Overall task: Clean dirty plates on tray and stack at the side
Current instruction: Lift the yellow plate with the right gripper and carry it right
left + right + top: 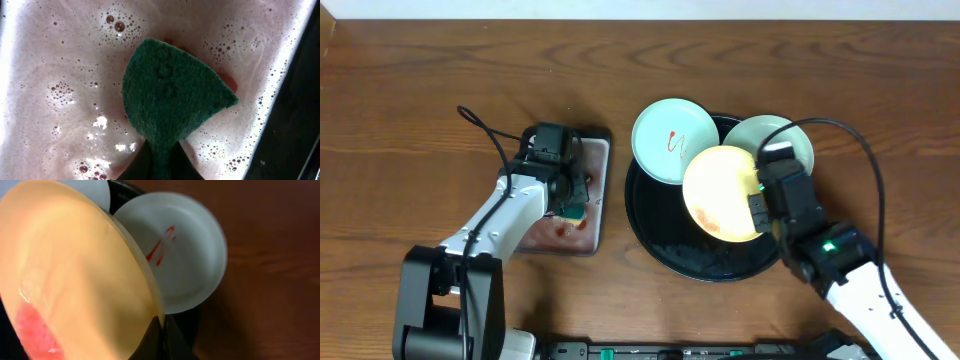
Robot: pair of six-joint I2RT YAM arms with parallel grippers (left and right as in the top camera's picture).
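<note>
The right gripper carries the plate across next. It then lowers and releases it on bare tabletop (861, 188) beside the tray, below and to the gripper's right in the overhead view.
My right gripper (760, 190) is shut on the rim of the pale yellow plate (722, 192) and holds it tilted above the round black tray (660, 240); the plate shows a red smear (35, 330). A mint-white plate (673, 140) with red sauce lines leans on the tray's far left rim, and it also shows in the right wrist view (175, 255). Another mint-white plate (790, 135) lies at the tray's far right, partly hidden. My left gripper (575, 205) is shut on a green sponge (172, 90) over the foamy sponge tray (590, 150).
The rectangular sponge tray holds pinkish foamy water (60, 75) with bubbles. Bare brown wooden table (420, 60) lies all around. Cables run from both arms over the table.
</note>
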